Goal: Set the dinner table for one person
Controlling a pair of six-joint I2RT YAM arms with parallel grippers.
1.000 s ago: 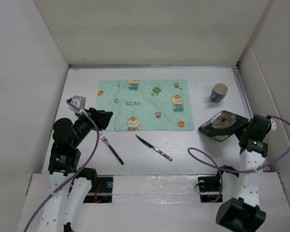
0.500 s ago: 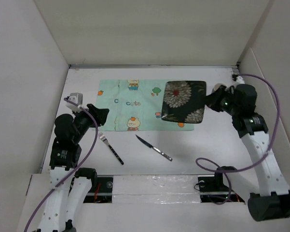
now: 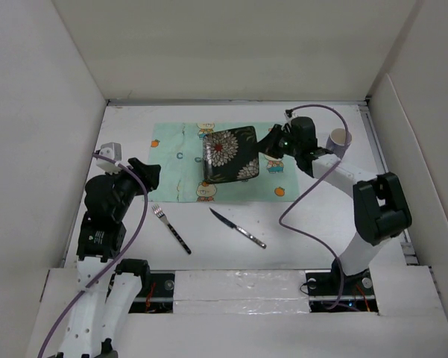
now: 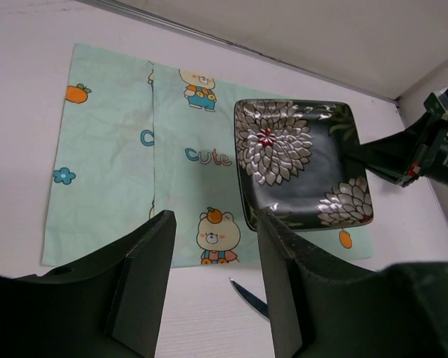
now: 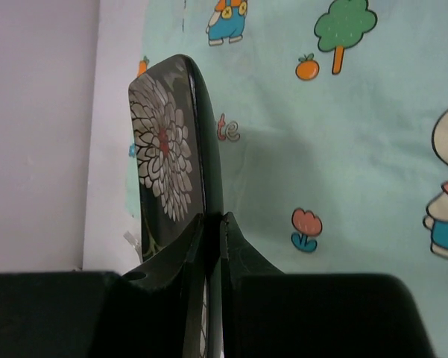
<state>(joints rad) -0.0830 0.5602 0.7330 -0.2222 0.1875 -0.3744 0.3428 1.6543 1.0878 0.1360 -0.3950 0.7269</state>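
The placemat's lettering [image 3: 197,157] is below my right gripper and to its left in the top view, so I will move the plate, which is still hanging, that way, lower it and let it go.
A dark square plate [image 3: 229,153] with white flower patterns hangs tilted over the middle of the mint-green placemat [image 3: 179,160]. My right gripper [image 3: 262,149] is shut on its right rim. In the right wrist view the plate [image 5: 164,149] stands edge-on, its rim pinched in the right gripper [image 5: 215,216]. My left gripper [image 3: 150,173] hovers open and empty near the placemat's left front corner. In its own view the left gripper [image 4: 215,218] looks toward the plate [image 4: 298,160]. A fork [image 3: 171,227] and a knife [image 3: 237,227] lie on the white dinner table [image 3: 320,224] in front of the placemat.
A dark cup [image 3: 339,140] with a pale inside stands at the back right, just behind my right forearm. White walls enclose the table at the left, back and right. The knife tip [image 4: 247,294] shows between my left fingers.
My right arm has carried the plate from the right side of the table leftward to above the placemat's middle. The left arm has barely shifted and stays open.
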